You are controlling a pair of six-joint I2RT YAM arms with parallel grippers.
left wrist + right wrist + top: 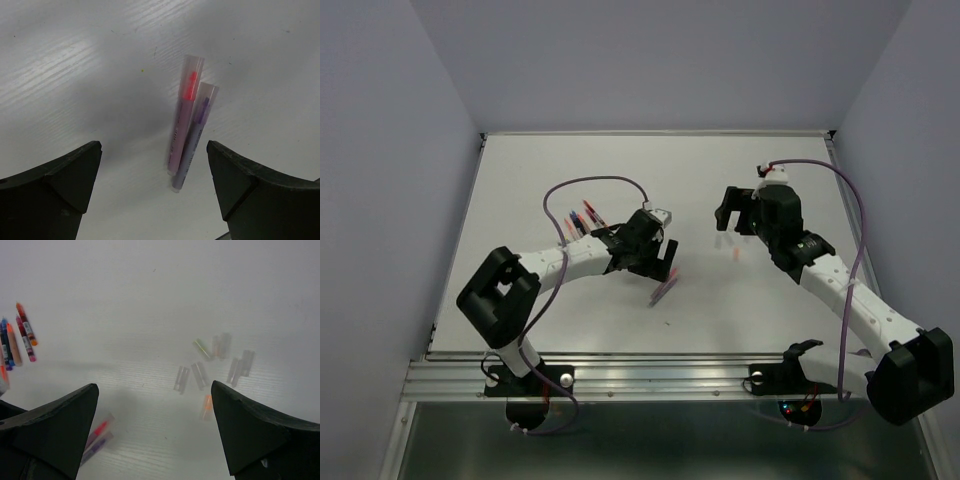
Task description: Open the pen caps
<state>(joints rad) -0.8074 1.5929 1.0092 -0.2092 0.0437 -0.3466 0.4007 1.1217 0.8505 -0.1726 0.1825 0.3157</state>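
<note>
The left gripper lowers its fingers astride the pink pen's body below it next and closes there, leaving the clear cap over the pen's tip exposed.
Two capped pens lie side by side on the white table, a pink one and a purple one. Each carries a clear cap, the pink pen's cap over a red tip and the purple pen's cap. My left gripper is open and empty, hovering above their near ends; it also shows in the top view. My right gripper is open and empty above several loose clear caps and an orange-tinted cap. The right gripper shows in the top view too.
A cluster of several uncapped pens lies at the left, behind my left arm in the top view. The two capped pens sit between the arms. A metal rail edges the table's near side.
</note>
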